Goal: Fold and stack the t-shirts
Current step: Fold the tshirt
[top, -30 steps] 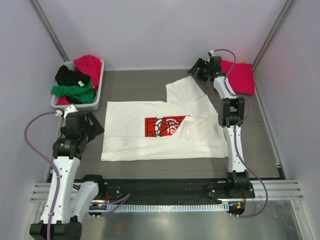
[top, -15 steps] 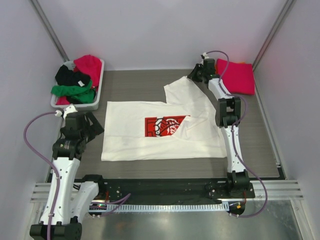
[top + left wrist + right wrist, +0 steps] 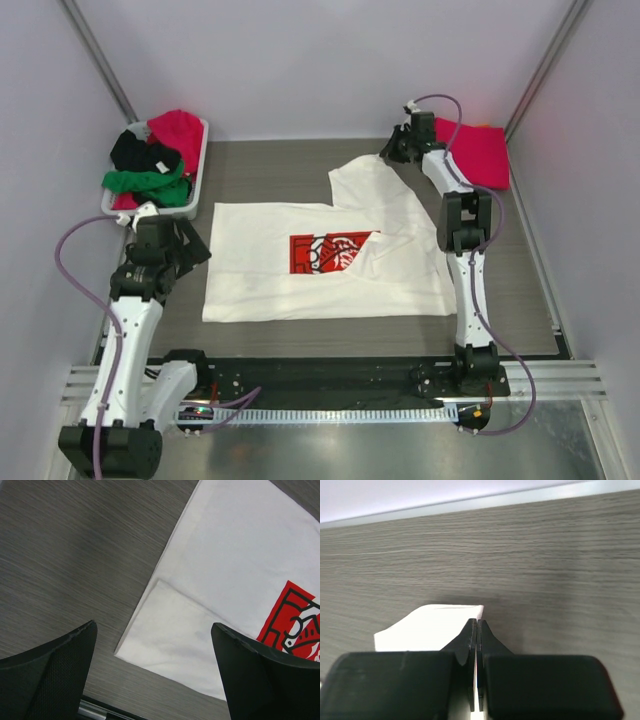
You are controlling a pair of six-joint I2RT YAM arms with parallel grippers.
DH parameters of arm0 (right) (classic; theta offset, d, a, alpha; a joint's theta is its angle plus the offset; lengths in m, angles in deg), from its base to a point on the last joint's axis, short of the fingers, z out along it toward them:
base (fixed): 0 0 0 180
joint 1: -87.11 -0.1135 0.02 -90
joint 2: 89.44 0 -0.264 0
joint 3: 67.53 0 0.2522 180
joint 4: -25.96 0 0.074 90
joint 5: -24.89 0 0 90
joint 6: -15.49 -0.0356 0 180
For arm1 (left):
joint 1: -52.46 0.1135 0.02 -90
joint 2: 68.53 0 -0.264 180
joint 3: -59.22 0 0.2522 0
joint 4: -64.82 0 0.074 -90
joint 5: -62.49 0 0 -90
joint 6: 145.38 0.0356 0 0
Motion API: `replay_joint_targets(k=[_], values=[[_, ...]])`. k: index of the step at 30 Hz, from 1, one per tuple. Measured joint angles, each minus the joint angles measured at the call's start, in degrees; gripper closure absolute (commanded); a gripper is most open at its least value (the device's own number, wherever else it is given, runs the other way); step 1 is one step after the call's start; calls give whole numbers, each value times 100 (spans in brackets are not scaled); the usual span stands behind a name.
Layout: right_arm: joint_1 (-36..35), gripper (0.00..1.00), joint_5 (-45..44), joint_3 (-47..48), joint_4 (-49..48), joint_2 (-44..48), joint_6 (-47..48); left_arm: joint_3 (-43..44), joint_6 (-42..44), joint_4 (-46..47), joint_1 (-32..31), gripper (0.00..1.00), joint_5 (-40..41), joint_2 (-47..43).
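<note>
The left gripper reaches outward next and lowers its open fingers onto the shirt's far corner by the basket, as the corner lies outward and below.
A cream-white t-shirt (image 3: pixel 270 265) with a red chest print (image 3: pixel 330 252) lies spread on the table, its right part folded toward the back. My right gripper (image 3: pixel 393 152) is at the shirt's far corner, shut on the cream cloth (image 3: pixel 427 627). In the right wrist view that gripper (image 3: pixel 477 622) has its jaws pressed together with the cloth edge between them. Open wide, my left gripper (image 3: pixel 190 248) hovers by the shirt's left edge. In its wrist view the left gripper (image 3: pixel 154 625) has the shirt's corner (image 3: pixel 165 635) below it and nothing between its fingers (image 3: pixel 55 670).
A white basket (image 3: pixel 197 170) at the back left holds red (image 3: pixel 178 128), black (image 3: pixel 135 150) and green (image 3: pixel 150 182) shirts. A folded magenta-pink shirt (image 3: pixel 480 155) lies at the back right, with an orange edge (image 3: pixel 488 126) showing behind it. Walls close in on both sides.
The right gripper moved left to the shirt's far corner and shut on it. The left arm shifted slightly toward the shirt's left edge, still open.
</note>
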Motion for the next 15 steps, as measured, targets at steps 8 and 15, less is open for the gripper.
replay_joint_targets(k=[8,15], values=[[-120,99,-140,-914,85,1578,94,2234,35,400,0,10,-302,3679],[-573,99,-164,-1943,-46,2771,98,5219,-225,101,-35,25,-345,6872]])
